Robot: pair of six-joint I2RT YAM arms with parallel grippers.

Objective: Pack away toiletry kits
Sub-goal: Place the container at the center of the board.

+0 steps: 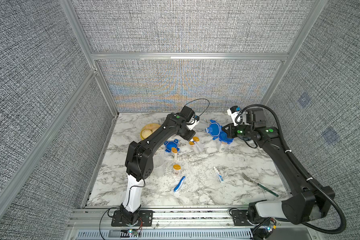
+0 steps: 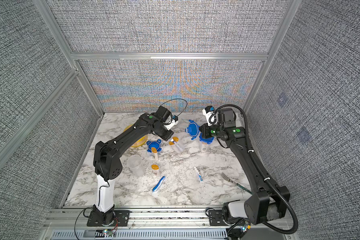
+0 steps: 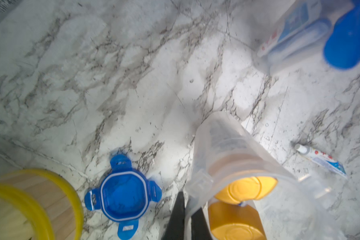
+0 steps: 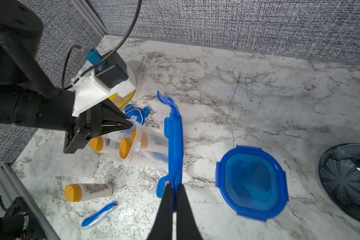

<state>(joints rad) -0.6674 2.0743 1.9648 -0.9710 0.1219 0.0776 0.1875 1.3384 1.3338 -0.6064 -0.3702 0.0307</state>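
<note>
The clear jar still leans, so next my left gripper should swing back and down, tipping the jar upright onto bare marble beside the loose bottles to release its rim.
My left gripper (image 3: pixel 189 207) is shut on the rim of a tilted clear jar (image 3: pixel 222 145) holding two orange-capped bottles (image 3: pixel 245 187); in both top views it sits mid-table (image 1: pixel 196 145) (image 2: pixel 176 145). My right gripper (image 4: pixel 174 187) is shut on a blue clip lid (image 4: pixel 175 135), held edge-on above the table (image 1: pixel 214 128). Below it stands a lidded jar (image 1: pixel 224 143) (image 4: pixel 250 180). Loose on the marble lie another blue lid (image 1: pixel 171 145) (image 3: pixel 125 197), two bottles (image 1: pixel 174 153) (image 1: pixel 177 170), a folding toothbrush (image 1: pixel 179 184), a toothpaste tube (image 1: pixel 218 174) and an empty clear jar (image 1: pixel 159 166).
A yellow steamer (image 1: pixel 149 129) stands at the back left, partly under my left arm. A fork (image 1: pixel 258 184) lies near the right arm. A dark patterned bowl (image 4: pixel 347 176) sits beside the lidded jar. Grey panel walls close in the table.
</note>
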